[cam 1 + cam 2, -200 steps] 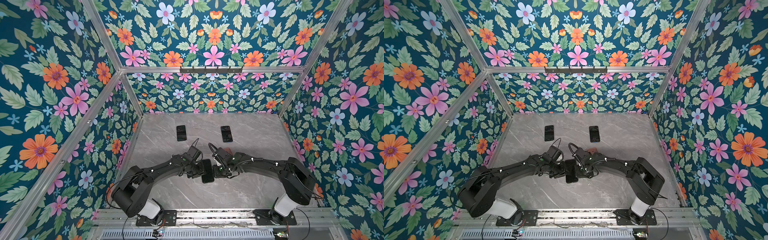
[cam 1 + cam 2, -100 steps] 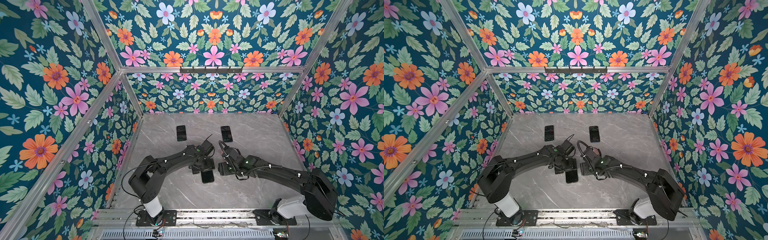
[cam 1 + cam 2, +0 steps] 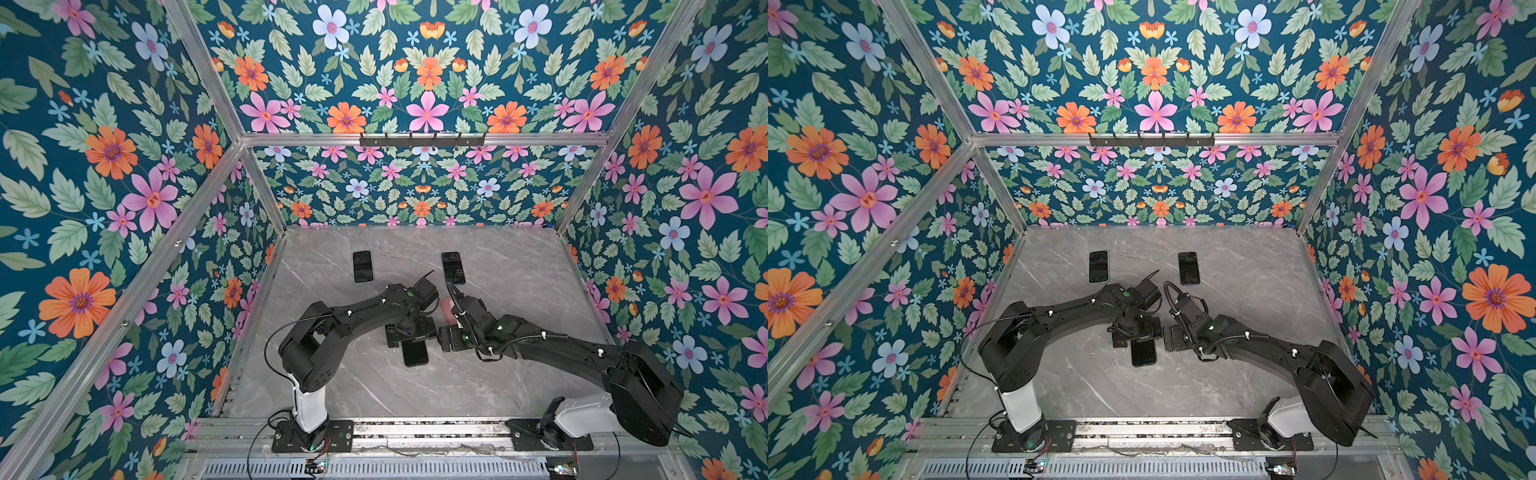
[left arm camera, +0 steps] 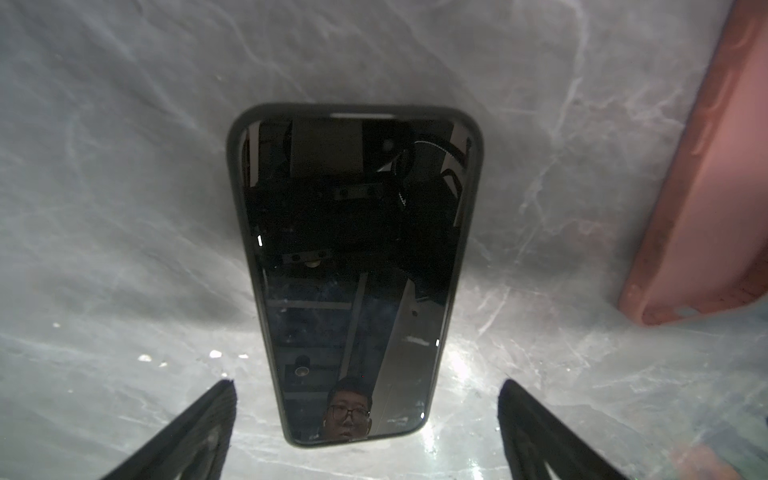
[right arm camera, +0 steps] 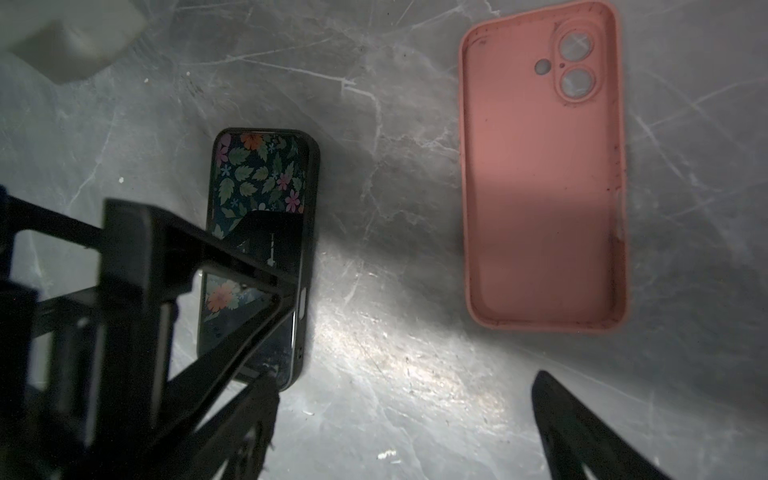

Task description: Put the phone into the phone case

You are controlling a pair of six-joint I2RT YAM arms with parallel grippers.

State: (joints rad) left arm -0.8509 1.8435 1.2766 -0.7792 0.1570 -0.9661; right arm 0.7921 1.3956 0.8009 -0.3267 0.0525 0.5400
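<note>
The black phone lies below my left gripper's open fingers, which span its width, so they will lower and close across its long edges.
A dark phone (image 4: 353,270) lies flat and screen up on the marble table, with a black phone case round its edges; it shows in both top views (image 3: 414,354) (image 3: 1143,354). My left gripper (image 4: 366,388) hangs open above one end of it, fingers apart on either side and not touching it. My right gripper (image 5: 403,382) is open over bare table beside the phone (image 5: 266,249), nothing between its fingers. In a top view the left gripper (image 3: 411,336) and right gripper (image 3: 444,338) stand side by side at the phone's far end.
An empty pink phone case (image 5: 544,187) lies open side up just beyond the grippers, mostly hidden by the arms in a top view (image 3: 446,309). Two more dark phones (image 3: 363,266) (image 3: 453,268) lie further back. Flowered walls close the table on three sides.
Both grippers have opened and let go of the phone, which now lies on the table. The right arm has drawn back a little from it, and the left has moved over it.
</note>
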